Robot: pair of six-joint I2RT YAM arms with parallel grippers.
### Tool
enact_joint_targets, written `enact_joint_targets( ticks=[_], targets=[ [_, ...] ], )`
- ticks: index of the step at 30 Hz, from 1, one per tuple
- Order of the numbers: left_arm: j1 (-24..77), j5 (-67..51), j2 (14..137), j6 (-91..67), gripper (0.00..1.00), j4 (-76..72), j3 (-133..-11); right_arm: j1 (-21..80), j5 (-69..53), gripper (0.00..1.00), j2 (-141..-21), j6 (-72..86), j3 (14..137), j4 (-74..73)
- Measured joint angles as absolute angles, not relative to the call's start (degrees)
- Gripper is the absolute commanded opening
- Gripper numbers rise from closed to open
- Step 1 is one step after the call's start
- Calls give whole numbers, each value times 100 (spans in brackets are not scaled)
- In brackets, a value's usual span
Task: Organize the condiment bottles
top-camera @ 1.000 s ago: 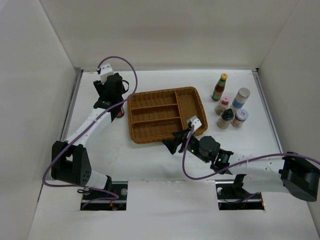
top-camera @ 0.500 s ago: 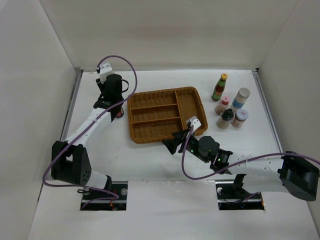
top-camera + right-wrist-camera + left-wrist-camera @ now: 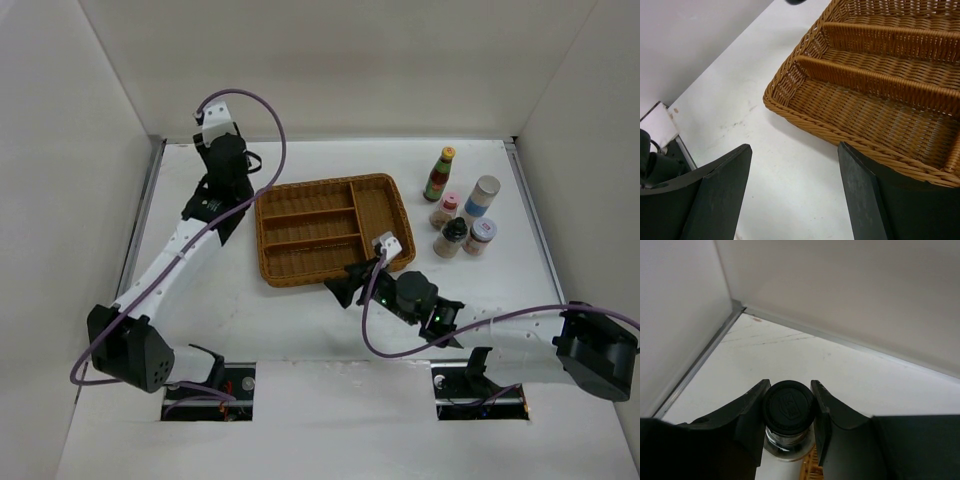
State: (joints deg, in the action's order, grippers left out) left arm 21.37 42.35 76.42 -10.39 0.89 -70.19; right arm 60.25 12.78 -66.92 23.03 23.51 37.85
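Observation:
The left gripper carries the bottle to the right in the top view next, then lowers it into the tray's empty far long section (image 3: 306, 199).
My left gripper (image 3: 789, 386) is shut on the black cap of a clear glass bottle (image 3: 788, 405), held above the table near the back left corner. In the top view the left gripper (image 3: 222, 145) is left of the wicker tray (image 3: 330, 184) and hides this bottle. Five other bottles stand right of the tray: a tall dark yellow-capped one (image 3: 439, 175), a white blue-labelled one (image 3: 481, 198), and pink-lidded (image 3: 444, 210), black-lidded (image 3: 451, 237) and white-lidded (image 3: 481, 235) shakers. My right gripper (image 3: 340, 290) is open and empty at the tray's front edge (image 3: 805, 122).
The tray has three long compartments and one side compartment, all without contents. White walls close the table on the left, back and right. A metal strip (image 3: 700, 360) runs along the left wall's foot.
My left arm has risen and swung slightly back with the black-capped bottle; its red label, seen beside the tray before, is now hidden. The right arm has barely moved.

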Motion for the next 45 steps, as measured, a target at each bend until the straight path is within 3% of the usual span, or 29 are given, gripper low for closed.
enact_joint_targets(
  ticks=[17,36,45],
  targets=[
    [2950,3999,8941,-1057,13,-174,-7734,5784,1273,76,-6619,2388,2340,3802],
    [2794,3723,9070,-1179,13,-593,-7647,5749,1232,76,-6726,2401,2340,3809],
    [2550,3520,9279,-1459,17,-1238,-6904,5710,1212,76,-6724,2403,2340,3815]
  ],
)
